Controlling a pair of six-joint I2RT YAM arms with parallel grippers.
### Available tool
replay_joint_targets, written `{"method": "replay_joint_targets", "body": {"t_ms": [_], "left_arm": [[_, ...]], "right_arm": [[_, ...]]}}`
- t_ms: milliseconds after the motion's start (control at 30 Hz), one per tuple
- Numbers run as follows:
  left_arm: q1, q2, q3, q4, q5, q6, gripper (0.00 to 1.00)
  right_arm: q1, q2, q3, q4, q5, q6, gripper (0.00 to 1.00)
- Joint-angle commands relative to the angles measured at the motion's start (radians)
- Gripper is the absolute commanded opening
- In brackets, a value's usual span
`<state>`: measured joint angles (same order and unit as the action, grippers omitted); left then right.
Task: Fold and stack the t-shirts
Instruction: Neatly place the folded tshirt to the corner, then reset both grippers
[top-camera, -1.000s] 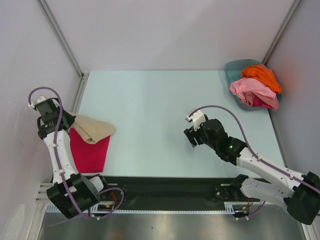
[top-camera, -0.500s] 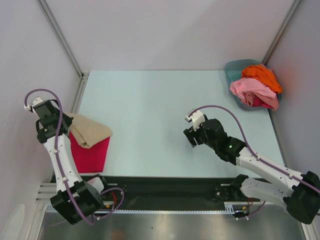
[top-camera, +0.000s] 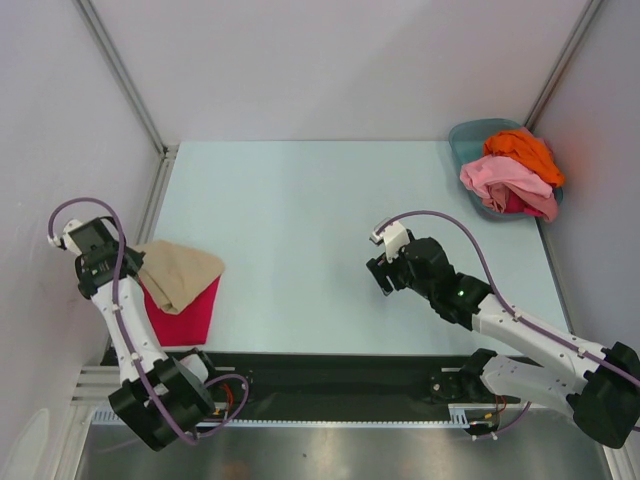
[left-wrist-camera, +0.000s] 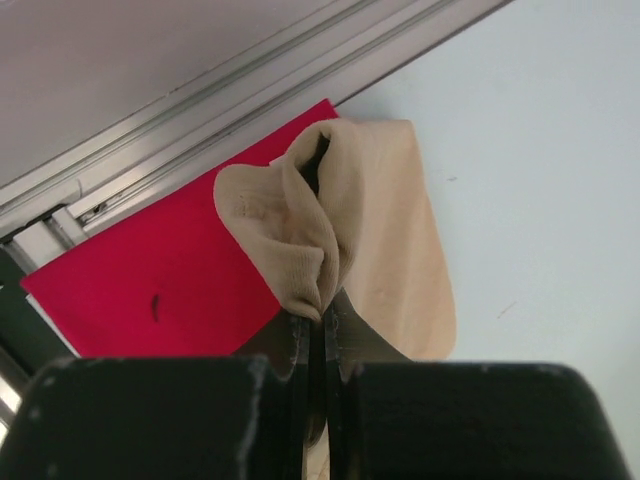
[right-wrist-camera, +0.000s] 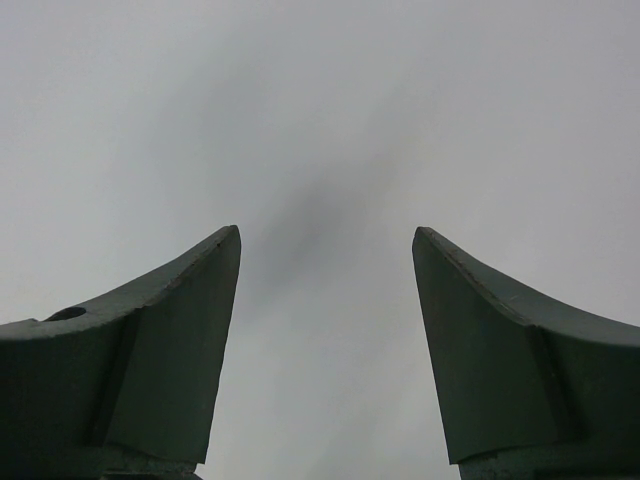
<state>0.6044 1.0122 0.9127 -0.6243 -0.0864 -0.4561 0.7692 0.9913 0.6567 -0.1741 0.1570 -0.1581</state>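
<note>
My left gripper is to move back along the bar toward the near part of the magenta-red shirt and open, because the tan shirt (top-camera: 180, 273) (left-wrist-camera: 393, 240) lies crooked and leaves that part of the magenta-red shirt bare.
A folded tan t-shirt (top-camera: 180, 273) lies over a folded magenta-red t-shirt (top-camera: 185, 318) at the table's near left edge. My left gripper (top-camera: 132, 268) is shut on the tan shirt's left edge; in the left wrist view the cloth (left-wrist-camera: 330, 230) bunches up between the closed fingers (left-wrist-camera: 296, 345), with the magenta-red shirt (left-wrist-camera: 160, 280) beneath. My right gripper (top-camera: 379, 272) is open and empty over bare table at centre right; the right wrist view shows only its spread fingers (right-wrist-camera: 160, 340). Pink (top-camera: 505, 180), orange (top-camera: 525, 150) and red (top-camera: 520, 205) shirts are heaped in the far right corner.
A teal basin (top-camera: 462, 140) holds the heap of shirts at the far right corner. A metal rail (top-camera: 150, 200) runs along the table's left edge beside the folded shirts. White enclosure walls close in on all sides.
My left gripper has drawn the tan shirt toward the near edge and a little left, so it now covers more of the magenta-red shirt. The right arm has not moved.
</note>
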Motion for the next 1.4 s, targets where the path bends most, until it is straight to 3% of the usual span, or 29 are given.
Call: {"method": "replay_joint_targets", "body": {"t_ms": [0,400,467,500,567,600,633,700,833,900,1000,1033,1200,1367], "left_arm": [[0.044,-0.046,-0.031,0.005,-0.038,-0.064,0.04],[0.233,0.022,-0.163,-0.022,-0.004,-0.124,0.09],[0.253,-0.001,-0.170,-0.018,0.016,-0.131,0.26],[0.259,-0.012,-0.176,-0.015,0.020,-0.148,0.49],[0.265,-0.065,-0.196,-0.017,0.019,-0.171,0.68],[0.264,-0.089,-0.202,-0.015,0.020,-0.191,0.88],[0.264,-0.112,-0.205,-0.018,0.027,-0.200,0.99],[0.261,-0.200,-0.210,-0.020,0.077,-0.248,1.00],[0.108,-0.345,-0.196,0.003,0.088,-0.335,1.00],[-0.102,-0.371,-0.184,0.015,-0.004,-0.377,1.00],[-0.355,-0.359,-0.205,0.066,0.003,-0.397,1.00],[-0.461,-0.342,-0.218,0.086,0.014,-0.395,1.00],[-0.786,-0.331,-0.333,0.293,0.071,-0.362,1.00],[-1.076,-0.437,-0.601,0.663,0.224,-0.381,1.00]], "right_arm": [[-0.002,0.006,0.007,0.038,-0.024,-0.012,0.74],[-0.001,0.004,0.000,0.044,-0.050,-0.006,0.74],[0.001,0.004,-0.003,0.048,-0.050,-0.003,0.74],[0.001,0.006,-0.002,0.048,-0.051,-0.001,0.74],[0.001,0.007,-0.003,0.048,-0.051,0.002,0.74],[0.004,0.007,-0.003,0.048,-0.054,0.005,0.74],[0.002,0.007,-0.003,0.048,-0.056,0.009,0.74],[0.005,0.004,-0.008,0.051,-0.063,0.028,0.74],[0.016,-0.003,-0.023,0.074,-0.086,0.098,0.74],[0.033,-0.014,-0.045,0.108,-0.094,0.147,0.75],[0.051,-0.042,-0.092,0.163,-0.103,0.259,0.76],[0.064,-0.052,-0.106,0.203,-0.094,0.296,0.99],[0.088,-0.195,-0.235,0.300,-0.010,0.591,1.00],[0.100,-0.436,-0.503,0.369,0.078,0.932,1.00]]}}
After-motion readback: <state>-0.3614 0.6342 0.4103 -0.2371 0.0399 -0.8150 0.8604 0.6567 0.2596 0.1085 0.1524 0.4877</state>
